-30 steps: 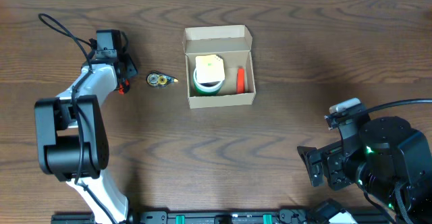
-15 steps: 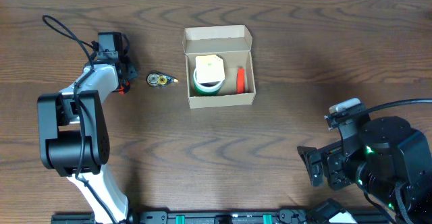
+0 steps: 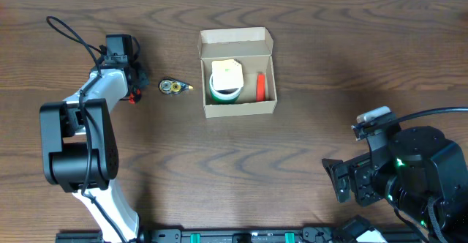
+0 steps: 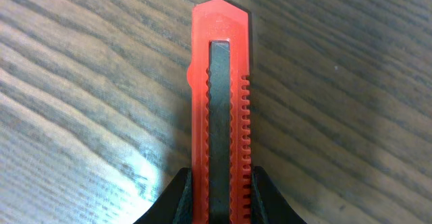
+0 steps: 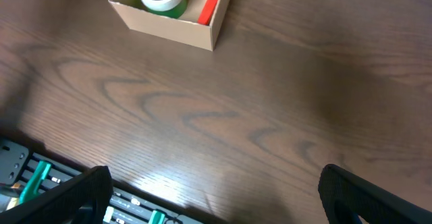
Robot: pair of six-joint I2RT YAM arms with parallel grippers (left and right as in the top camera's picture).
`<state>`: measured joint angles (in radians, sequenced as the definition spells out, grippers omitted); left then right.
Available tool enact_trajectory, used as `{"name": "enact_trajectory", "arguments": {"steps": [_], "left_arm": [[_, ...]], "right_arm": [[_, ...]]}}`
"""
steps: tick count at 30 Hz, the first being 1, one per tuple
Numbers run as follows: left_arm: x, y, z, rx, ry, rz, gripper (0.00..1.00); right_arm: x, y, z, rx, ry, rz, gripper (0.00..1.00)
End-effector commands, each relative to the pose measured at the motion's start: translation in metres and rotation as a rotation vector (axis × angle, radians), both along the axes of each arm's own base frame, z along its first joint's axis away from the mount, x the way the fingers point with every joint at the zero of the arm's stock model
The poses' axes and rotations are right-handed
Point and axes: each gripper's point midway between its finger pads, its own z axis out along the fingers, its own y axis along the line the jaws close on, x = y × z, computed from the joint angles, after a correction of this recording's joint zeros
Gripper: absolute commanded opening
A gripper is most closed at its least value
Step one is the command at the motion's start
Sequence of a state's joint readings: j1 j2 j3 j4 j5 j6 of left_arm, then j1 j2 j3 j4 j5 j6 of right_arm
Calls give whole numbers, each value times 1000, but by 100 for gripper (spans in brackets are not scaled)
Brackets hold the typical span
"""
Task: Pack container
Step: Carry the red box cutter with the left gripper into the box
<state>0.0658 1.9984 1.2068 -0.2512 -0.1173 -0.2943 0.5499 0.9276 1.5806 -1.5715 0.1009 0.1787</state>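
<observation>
The container stands open right of my left gripper in the overhead view, so next my left gripper needs to lift the knife across and release it by the red item (image 3: 260, 87).
The tan cardboard container (image 3: 238, 110) stands open at the table's back middle, its flap lid folded back. Inside it are a green and white tape roll (image 3: 226, 82) and a red item (image 3: 260, 86). It also shows in the right wrist view (image 5: 169, 28). My left gripper (image 3: 134, 89) is far left, shut on a red utility knife (image 4: 219, 109) lying on the wood. Only the knife's red end (image 3: 132, 96) shows in the overhead view. My right gripper (image 5: 209, 197) is open and empty, high at the front right, far from the container.
A small yellow and grey tape dispenser (image 3: 174, 86) lies between the left gripper and the container. The table's front rail with green clips (image 5: 40, 177) runs along the near edge. The left arm's black cable (image 3: 69, 31) loops at the far left.
The left arm shifted very slightly. Nothing else moved.
</observation>
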Motion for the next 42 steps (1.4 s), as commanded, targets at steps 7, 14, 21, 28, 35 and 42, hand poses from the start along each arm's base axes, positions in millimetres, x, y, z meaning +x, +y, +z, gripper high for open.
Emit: {"name": "enact_trajectory", "arguments": {"steps": [7,14,21,28,35,42], "left_arm": [[9,-9,92,11,-172,-123,6],[-10,-127,177,-160,-407,-889,6],[-62,-223,216,-252,-568,-1393,6],[-91,-276,201,-150,-562,-1676,6],[-81,-291,162,255,-406,-1769,6],[-80,-296,136,426,-292,-1832,6]], "right_arm": [[0,1,0,7,2,-3,99],[0,1,0,7,2,-3,99],[0,1,0,7,2,-3,99],[0,1,0,7,2,-3,99],[0,1,0,7,2,-3,99],[0,1,0,7,2,-3,99]]}}
